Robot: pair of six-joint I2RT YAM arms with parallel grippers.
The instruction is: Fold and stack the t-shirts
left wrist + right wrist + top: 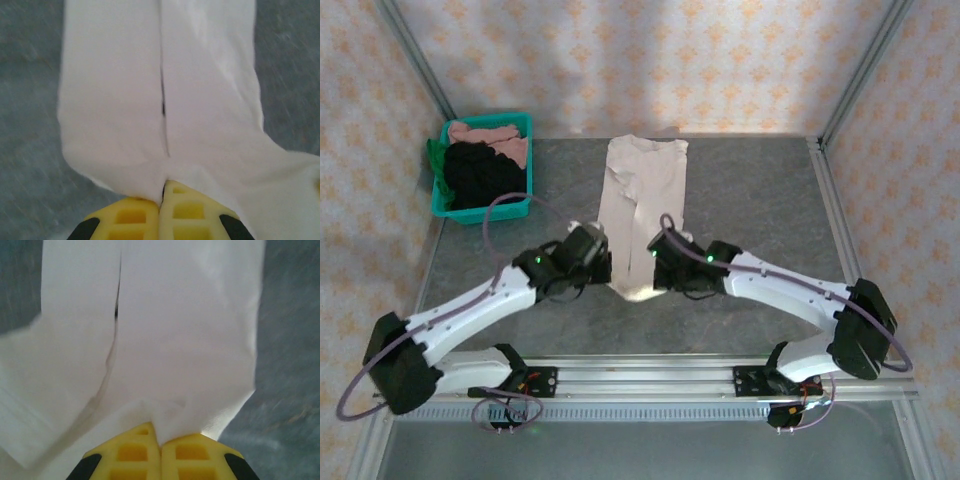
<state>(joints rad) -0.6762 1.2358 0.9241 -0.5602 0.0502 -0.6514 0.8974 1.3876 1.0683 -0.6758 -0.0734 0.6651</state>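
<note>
The folded t-shirt still lies at full length. So the t-shirt's pinched corner goes outward in my left gripper over the t-shirt's far part (625, 192) next, and my left gripper releases it there.
A cream-white t-shirt (642, 200) lies folded into a long narrow strip down the middle of the grey table, its two folded sides meeting along a centre seam (162, 100). My left gripper (603, 268) is shut on the near left corner of the strip; the yellow fingers (131, 217) pinch cloth between them. On the near right corner my right gripper (654, 268) is shut as well, with cloth (175, 340) bunched between its fingertips (192, 452). More t-shirts, black (480, 172), dusty pink (490, 135) and green (440, 160), sit piled in a bin.
The teal plastic bin (485, 208) stands at the back left of the table. Metal frame rails (825, 190) run along the right side and near edge of the grey table (760, 190). Both arms reach inward from the near edge.
</note>
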